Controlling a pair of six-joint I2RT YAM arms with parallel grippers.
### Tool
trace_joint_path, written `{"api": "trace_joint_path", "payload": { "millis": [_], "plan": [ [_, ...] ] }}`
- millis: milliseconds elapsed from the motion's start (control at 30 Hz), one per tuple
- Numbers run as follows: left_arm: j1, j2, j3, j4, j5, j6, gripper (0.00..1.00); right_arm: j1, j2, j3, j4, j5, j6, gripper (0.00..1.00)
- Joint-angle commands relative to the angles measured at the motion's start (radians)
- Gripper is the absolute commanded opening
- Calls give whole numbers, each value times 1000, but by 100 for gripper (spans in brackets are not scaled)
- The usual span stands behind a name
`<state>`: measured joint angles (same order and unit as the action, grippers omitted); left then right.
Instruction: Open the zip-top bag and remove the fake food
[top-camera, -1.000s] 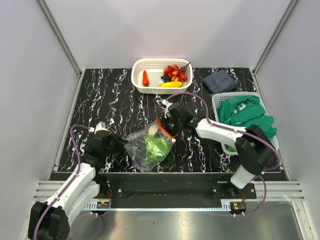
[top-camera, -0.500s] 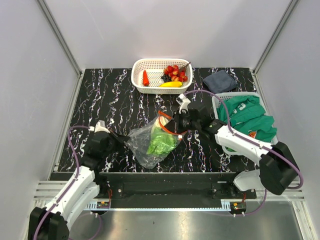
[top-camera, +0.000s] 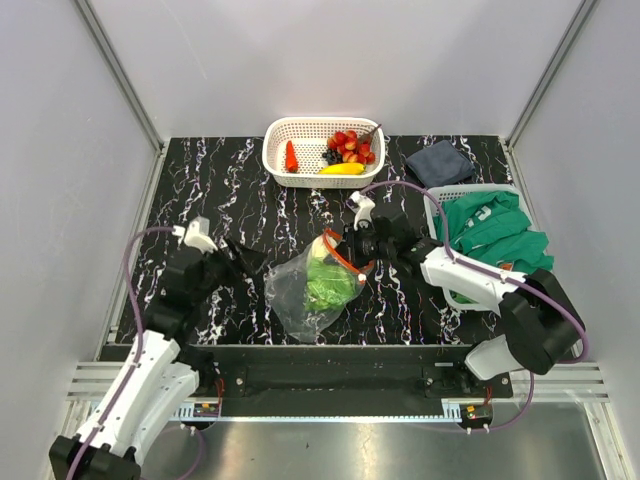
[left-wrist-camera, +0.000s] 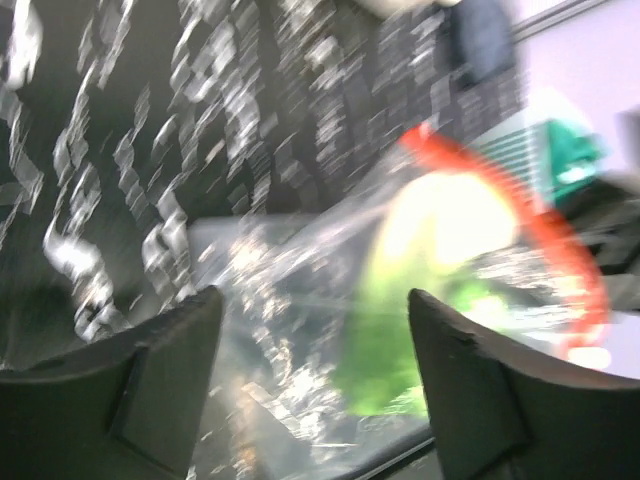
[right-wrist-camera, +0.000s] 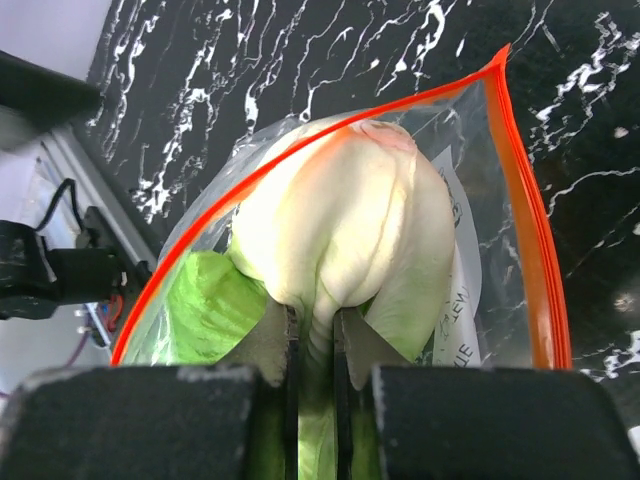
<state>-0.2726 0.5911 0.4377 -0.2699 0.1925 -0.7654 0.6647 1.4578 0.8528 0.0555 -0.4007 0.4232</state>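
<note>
I need to move my left gripper to the right in the top view next, onto the bag's orange rim by the lettuce's pale stem, because the bag (top-camera: 296, 297) is still around the lettuce.
The clear zip-top bag (top-camera: 296, 297) lies mid-table with its orange-rimmed mouth (right-wrist-camera: 531, 262) open toward my right gripper. A leafy green lettuce (top-camera: 326, 284), pale at its stem (right-wrist-camera: 352, 218), sits in that mouth. My right gripper (right-wrist-camera: 312, 316) is shut on the lettuce stem, seen from above at the bag's top right (top-camera: 348, 249). My left gripper (top-camera: 246, 258) stands open just left of the bag, holding nothing; in the blurred left wrist view its fingers (left-wrist-camera: 170, 340) frame the bag (left-wrist-camera: 280, 300) and lettuce (left-wrist-camera: 430, 260). More fake food lies in the white basket (top-camera: 300, 172): strawberries (top-camera: 351, 145), banana (top-camera: 342, 168), pepper (top-camera: 291, 155), grapes (top-camera: 331, 157).
A second white basket (top-camera: 436, 205) holding a green cloth (top-camera: 492, 226) stands at the right edge, close behind my right arm. A dark grey cloth (top-camera: 439, 161) lies at the back right. Grey walls enclose the black marbled table (top-camera: 220, 190).
My left gripper has opened, let go of the bag's left side and risen. My right gripper has shifted slightly right with the lettuce; the bag has sagged.
</note>
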Motion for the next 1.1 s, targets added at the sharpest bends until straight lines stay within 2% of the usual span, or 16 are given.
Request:
{"api": "trace_joint_path", "payload": {
  "millis": [0,67,200,300,400,567,767,833,900,933,1000,1033,1067],
  "plan": [
    [-19,51,168,-25,42,-3,87,15,-33,78,-25,48,-98,3],
    [-82,138,241,3,24,-23,87,29,-28,89,-46,60,-112,3],
    [-282,329,403,-8,-103,-37,88,87,-14,123,-82,121,-143,5],
    [-355,467,501,-24,-145,-29,86,104,-8,132,-88,146,-135,5],
    [-396,552,550,-34,-166,-31,86,110,-8,134,-91,148,-132,5],
    [-410,601,562,-75,-238,-80,78,116,-36,123,-91,164,-135,5],
    [-412,674,593,-72,-217,-78,74,125,-62,118,-94,168,-158,5],
    [-415,690,590,-48,-199,-71,67,130,-62,115,-92,171,-162,6],
    [-415,693,570,-6,-176,-54,56,130,-60,111,-95,180,-159,7],
    [-413,690,561,4,-179,-48,44,130,-60,111,-101,184,-159,8],
    [-415,659,526,32,-189,-22,31,130,-57,112,-114,204,-152,13],
    [-415,627,510,46,-189,-15,12,130,-56,112,-127,212,-149,15],
    [-415,610,497,58,-223,-5,5,130,-51,115,-135,220,-133,18]
  ]
}}
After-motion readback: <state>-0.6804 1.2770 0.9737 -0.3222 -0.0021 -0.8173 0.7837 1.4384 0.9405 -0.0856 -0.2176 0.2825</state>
